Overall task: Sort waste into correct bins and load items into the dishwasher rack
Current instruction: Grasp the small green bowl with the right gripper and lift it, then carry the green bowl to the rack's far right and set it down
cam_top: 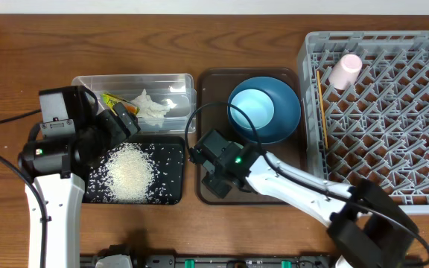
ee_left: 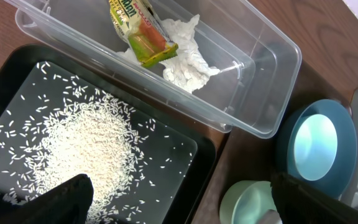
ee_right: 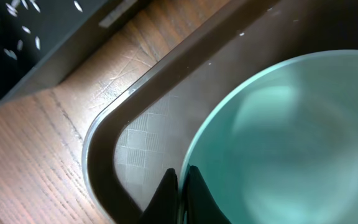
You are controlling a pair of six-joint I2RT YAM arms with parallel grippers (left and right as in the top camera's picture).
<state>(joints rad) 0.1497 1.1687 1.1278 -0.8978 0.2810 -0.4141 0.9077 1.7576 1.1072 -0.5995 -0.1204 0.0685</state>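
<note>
The right gripper lifts, crosses and tips the bowl over open rack next. That spot is outward of it, to the right in the overhead view, beside the pink cup.
My right gripper is shut on the rim of the pale green bowl, which sits on the brown serving tray and is mostly hidden overhead. Behind it, the light-blue bowl rests in the deep blue bowl. My left gripper is open and empty over the black tray holding rice. The clear tub holds the yellow-green wrapper and white tissue. The pink cup and chopsticks lie in the grey rack.
The brown serving tray stands between the black tray and the rack, with a strip of wooden table on its left. My right arm reaches in from the front right across the tray's front part.
</note>
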